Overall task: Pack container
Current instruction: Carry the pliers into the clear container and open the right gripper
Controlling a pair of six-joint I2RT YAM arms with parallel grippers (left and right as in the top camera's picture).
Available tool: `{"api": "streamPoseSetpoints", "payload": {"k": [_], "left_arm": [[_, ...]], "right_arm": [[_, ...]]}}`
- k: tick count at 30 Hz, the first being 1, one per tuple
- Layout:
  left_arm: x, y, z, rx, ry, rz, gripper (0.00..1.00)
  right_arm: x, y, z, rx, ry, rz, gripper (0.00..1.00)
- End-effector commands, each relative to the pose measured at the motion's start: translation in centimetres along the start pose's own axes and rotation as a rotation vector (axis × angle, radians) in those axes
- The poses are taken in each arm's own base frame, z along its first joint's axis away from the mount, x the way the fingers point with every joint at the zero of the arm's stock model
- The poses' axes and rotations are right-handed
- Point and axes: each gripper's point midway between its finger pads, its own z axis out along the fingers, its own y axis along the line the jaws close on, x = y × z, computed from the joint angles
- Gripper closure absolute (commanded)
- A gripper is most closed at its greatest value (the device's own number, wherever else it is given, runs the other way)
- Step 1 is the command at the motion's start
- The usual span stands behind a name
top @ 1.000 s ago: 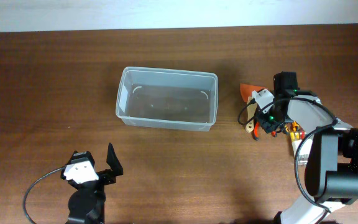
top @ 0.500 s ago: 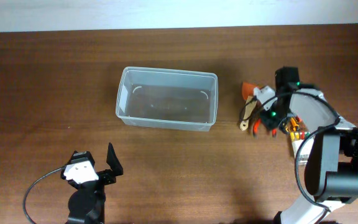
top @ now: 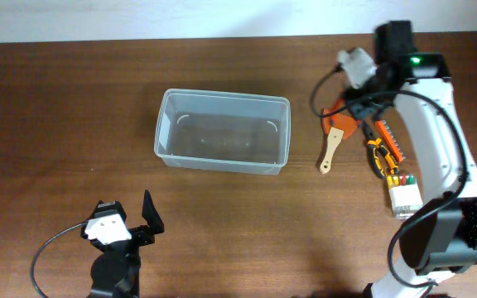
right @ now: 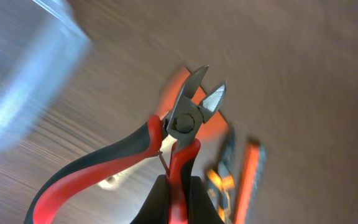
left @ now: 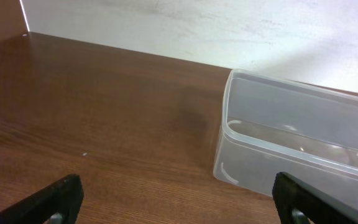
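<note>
My right gripper carries the side cutters to its left in the overhead view next, lowers them partway toward the tub's empty bottom and releases them to drop the rest of the way.
The container is a clear bluish plastic tub, empty, at mid table; it also shows in the left wrist view and blurred at the upper left of the right wrist view. My right gripper is raised to the right of the tub. In its wrist view it is shut on one handle of red-and-black side cutters, held above the table. My left gripper is open and empty at the front left, with both fingers well short of the tub.
An orange scraper with a wooden handle lies right of the tub. Orange-and-black tools lie beside it. A small white box of coloured bits sits further front. The table's back edge meets a white wall.
My right gripper has risen and swung toward the back of the table with the side cutters in it, uncovering the scraper. The left arm and the tub have not moved.
</note>
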Motion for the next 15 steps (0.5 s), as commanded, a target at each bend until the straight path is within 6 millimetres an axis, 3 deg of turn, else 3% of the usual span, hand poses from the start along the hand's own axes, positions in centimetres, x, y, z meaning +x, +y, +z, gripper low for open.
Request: {"api": "streamPoseSetpoints", "payload": {"k": [1, 2, 7, 11, 15], "left_arm": [[0.0, 0.0, 0.0, 0.001, -0.002, 0.009, 0.01], [0.0, 0.0, 0.0, 0.001, -0.002, 0.009, 0.01], [0.1, 0.0, 0.0, 0.001, -0.002, 0.009, 0.01], [0.0, 0.0, 0.0, 0.001, -0.002, 0.009, 0.01], [0.0, 0.0, 0.0, 0.001, -0.002, 0.009, 0.01]], "right_arm": [[-3.6, 4.7, -1.3, -0.051, -0.091, -0.167, 0.96], [-5.0, 7.1, -1.3, -0.064, -0.120, -0.251, 0.96], [-7.9, 12.9, -1.7, -0.084, -0.203, -0.529, 0.96], [-8.3, 16.1, -1.7, -0.095, -0.225, -0.787, 0.96], [-8.3, 17.6, -0.5, -0.114, -0.217, -0.872, 0.96]]}}
